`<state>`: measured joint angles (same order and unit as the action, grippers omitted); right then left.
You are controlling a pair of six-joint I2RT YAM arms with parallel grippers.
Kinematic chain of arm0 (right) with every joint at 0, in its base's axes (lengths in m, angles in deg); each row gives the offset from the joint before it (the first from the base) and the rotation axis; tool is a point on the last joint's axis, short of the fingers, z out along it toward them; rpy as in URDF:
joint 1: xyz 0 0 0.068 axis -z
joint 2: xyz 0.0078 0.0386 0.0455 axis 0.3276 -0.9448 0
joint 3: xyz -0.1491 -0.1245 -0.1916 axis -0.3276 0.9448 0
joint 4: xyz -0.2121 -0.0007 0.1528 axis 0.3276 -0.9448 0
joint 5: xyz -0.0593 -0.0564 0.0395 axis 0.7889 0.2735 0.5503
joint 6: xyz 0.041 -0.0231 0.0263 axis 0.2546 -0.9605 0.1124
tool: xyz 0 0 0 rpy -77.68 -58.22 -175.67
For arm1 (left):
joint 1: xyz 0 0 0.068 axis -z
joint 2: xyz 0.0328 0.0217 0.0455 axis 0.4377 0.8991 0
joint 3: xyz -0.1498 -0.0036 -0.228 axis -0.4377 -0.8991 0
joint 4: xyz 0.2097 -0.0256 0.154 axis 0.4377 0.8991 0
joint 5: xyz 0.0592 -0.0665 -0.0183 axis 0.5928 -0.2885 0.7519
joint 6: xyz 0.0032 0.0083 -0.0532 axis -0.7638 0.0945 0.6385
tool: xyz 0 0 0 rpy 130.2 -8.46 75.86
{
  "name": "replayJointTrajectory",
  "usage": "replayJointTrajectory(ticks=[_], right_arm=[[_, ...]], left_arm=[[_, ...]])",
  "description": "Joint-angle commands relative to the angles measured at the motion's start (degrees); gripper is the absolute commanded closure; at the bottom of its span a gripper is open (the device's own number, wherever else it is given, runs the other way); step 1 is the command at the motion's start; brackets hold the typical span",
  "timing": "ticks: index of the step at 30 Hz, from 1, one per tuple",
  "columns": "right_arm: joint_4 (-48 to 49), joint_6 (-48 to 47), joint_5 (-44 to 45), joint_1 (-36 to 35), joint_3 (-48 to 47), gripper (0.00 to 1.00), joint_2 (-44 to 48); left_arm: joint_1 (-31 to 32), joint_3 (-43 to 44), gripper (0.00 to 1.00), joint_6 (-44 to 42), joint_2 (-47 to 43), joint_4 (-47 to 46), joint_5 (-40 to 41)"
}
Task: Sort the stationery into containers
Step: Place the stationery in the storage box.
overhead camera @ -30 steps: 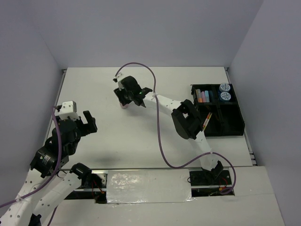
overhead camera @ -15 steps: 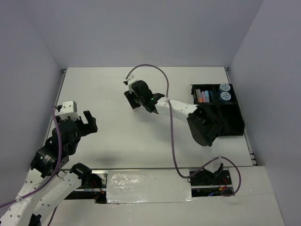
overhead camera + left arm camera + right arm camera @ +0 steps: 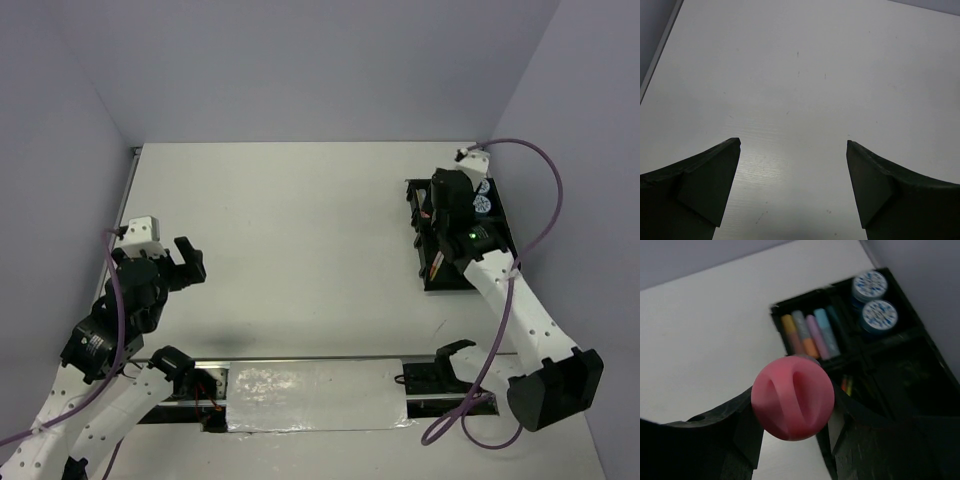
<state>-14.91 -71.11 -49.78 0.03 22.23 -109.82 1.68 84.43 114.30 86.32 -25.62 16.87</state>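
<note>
My right gripper moves to the right in the top view next and lowers over the near compartment by the wall (image 3: 908, 377), releasing the bottle (image 3: 792, 397) there because it's bare.
My right gripper (image 3: 441, 213) hangs over the left half of the black organiser tray (image 3: 497, 264) and is shut on the pink bottle (image 3: 792, 397), held by its round cap. In the right wrist view the tray (image 3: 925, 342) holds several short markers (image 3: 810, 335) in its back left compartment. Two patterned-lid tubs (image 3: 869, 286) sit in the back right one. Thin orange and yellow pens (image 3: 846, 385) lie in the front left compartment. My left gripper (image 3: 186, 262) is open and empty over bare table (image 3: 805, 75) at the near left.
The tray sits against the table's right edge by the right wall (image 3: 560, 150). A purple cable (image 3: 545, 190) loops from the right wrist. The near right compartments of the tray (image 3: 912, 385) look dark and bare.
My right arm has swung from the middle back of the table to the right with the pink bottle, and is now over the tray. The left arm has barely moved.
</note>
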Motion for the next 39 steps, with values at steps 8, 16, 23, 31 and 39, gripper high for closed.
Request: replayJointTrajectory(ticks=[8, 16, 23, 31, 39], right_arm=[[-9.76, 5.08, 3.89, 18.19, 5.17, 1.0, 0.29], [-12.33, 8.25, 9.44, 23.3, 4.53, 1.0, -6.24], [-13.81, 10.27, 12.07, 25.51, 3.67, 1.0, -8.78], [-12.66, 10.36, 10.75, 28.85, 4.91, 1.0, -10.26], [-11.62, 13.35, 9.26, 28.93, 6.13, 0.98, -18.1]], left_arm=[[2.24, 0.18, 0.01, -0.47, -1.74, -1.72, 0.77], [5.31, 0.18, 0.01, -0.03, -2.97, -1.28, 2.0], [7.08, 0.18, 0.01, 0.06, -3.14, -1.19, 2.44], [8.66, 0.18, 0.01, 0.06, -2.61, -1.19, 2.35], [9.89, 0.18, 0.01, 0.23, -1.74, -1.1, 2.62]])
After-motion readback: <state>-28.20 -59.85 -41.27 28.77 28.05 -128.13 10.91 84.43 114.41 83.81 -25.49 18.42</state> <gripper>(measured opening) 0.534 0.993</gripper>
